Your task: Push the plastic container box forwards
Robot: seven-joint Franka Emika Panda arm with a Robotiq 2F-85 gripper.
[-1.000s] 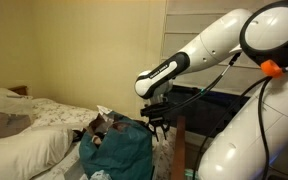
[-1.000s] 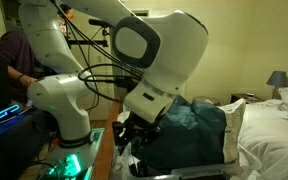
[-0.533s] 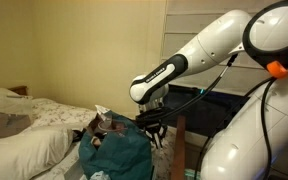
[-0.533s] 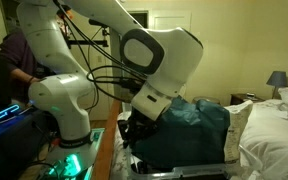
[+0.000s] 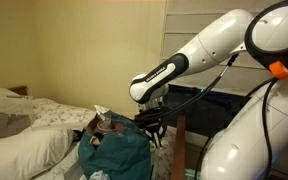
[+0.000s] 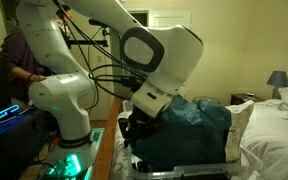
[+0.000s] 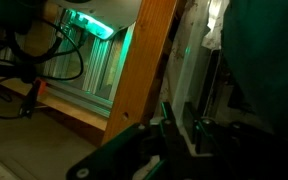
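Observation:
My gripper should next push the side of the box outward toward the white pillows and then let go of it, because the box's near end is close beside the wooden bed post.
The plastic container box (image 6: pixel 189 166) is a clear bin at the foot of the bed, and its pale wall shows in the wrist view (image 7: pixel 196 70). A bulky teal-green cloth bundle (image 6: pixel 194 122) fills it and also shows in an exterior view (image 5: pixel 119 152). My gripper (image 5: pixel 151 127) hangs at the box's near end, low against the bundle's side, as an exterior view (image 6: pixel 134 132) also shows. In the wrist view the fingers (image 7: pixel 184 128) are close together, right at the box's wall. The picture is dark.
A wooden bed post (image 7: pixel 144 60) stands right beside the gripper. White pillows (image 5: pixel 29 140) and bedding (image 6: pixel 274 125) lie beyond the box. A person (image 6: pixel 19 60) stands behind the robot base. A green-lit floor area (image 6: pixel 74 160) and cables (image 7: pixel 44 70) lie below.
The gripper dropped a little and moved in toward the box and bundle during the first half second. Since then it has barely moved.

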